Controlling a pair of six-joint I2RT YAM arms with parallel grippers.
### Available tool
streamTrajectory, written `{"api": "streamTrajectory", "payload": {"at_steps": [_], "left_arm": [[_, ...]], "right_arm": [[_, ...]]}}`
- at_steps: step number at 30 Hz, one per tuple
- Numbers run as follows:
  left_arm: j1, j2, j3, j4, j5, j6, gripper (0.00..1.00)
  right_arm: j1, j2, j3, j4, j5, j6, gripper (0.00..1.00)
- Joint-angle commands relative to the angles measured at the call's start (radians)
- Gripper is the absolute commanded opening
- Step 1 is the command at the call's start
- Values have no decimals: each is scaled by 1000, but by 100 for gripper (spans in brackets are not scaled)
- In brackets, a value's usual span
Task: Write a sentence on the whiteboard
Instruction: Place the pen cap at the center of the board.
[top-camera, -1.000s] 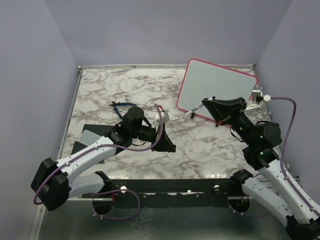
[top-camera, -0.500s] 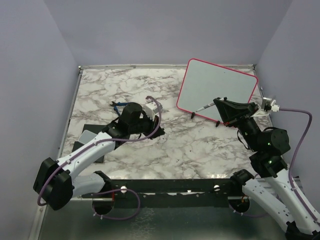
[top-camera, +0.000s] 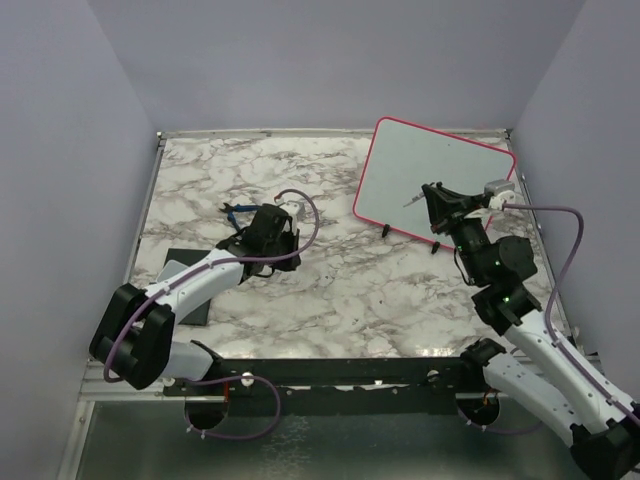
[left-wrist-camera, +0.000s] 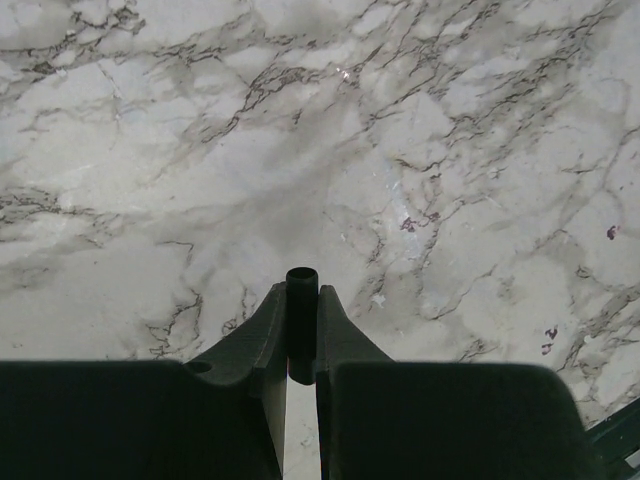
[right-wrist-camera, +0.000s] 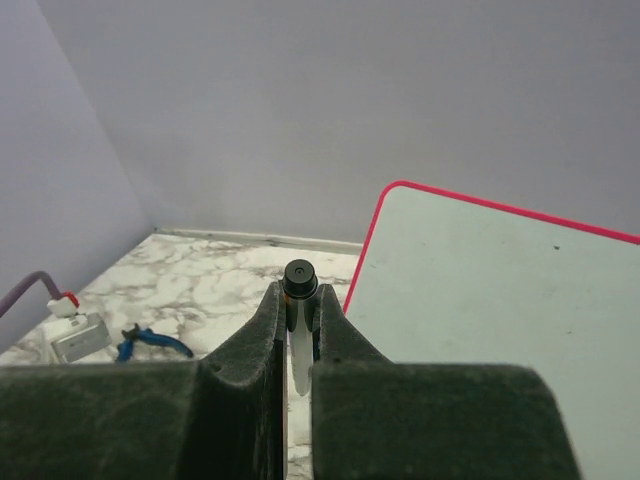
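Next, my left gripper moves a little down to the bare marble below it and opens to release the short dark cap (left-wrist-camera: 302, 305), since that spot is clear.
The whiteboard (top-camera: 440, 170), white with a red-pink frame, lies at the back right of the marble table and also shows in the right wrist view (right-wrist-camera: 490, 290). No sentence shows on it; its face is blank. My right gripper (top-camera: 427, 196) is shut on a white marker (right-wrist-camera: 301, 278) with a black end and hovers over the board's near edge. The marker's end pokes out to the left (top-camera: 409, 202). My left gripper (top-camera: 268, 228) points down at bare marble, left of centre. It is shut on a short dark cap (left-wrist-camera: 302, 305).
Blue-handled pliers (top-camera: 238, 211) lie just beyond the left gripper and show in the right wrist view (right-wrist-camera: 152, 343). A dark flat pad (top-camera: 168, 258) lies at the near left, under the left arm. Two black clips (top-camera: 385, 231) sit on the board's near edge.
The grippers were already apart and have drawn a little further apart. The left one moved left and turned down with the cap. The right one moved back over the board with the marker.
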Motion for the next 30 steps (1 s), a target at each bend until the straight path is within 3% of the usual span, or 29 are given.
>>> {"api": "streamTrajectory", "payload": {"at_steps": [1,7,9,11,15,18,30], "left_arm": [[3,48,35,-39,-31,-15,2],[3,106,46,-55,-19,-10,7],[3,116,49,-56,-18,-8,16],[4,122,51,-57,-16,-6,32],[4,122,57,-62,-23,-3,79],[7,106,63,-66,-40,1,96],[37,-74,39,-20,-108,1,99]], "right_arm": [[8,83,-14,186,61,-107,1],[21,230,8,316,100,-167,1],[30,282,15,368,114,-178,1],[36,337,23,413,133,-190,1],[40,444,61,474,147,-198,1],[40,519,96,520,159,-209,1],[41,761,235,628,206,-276,1]]}}
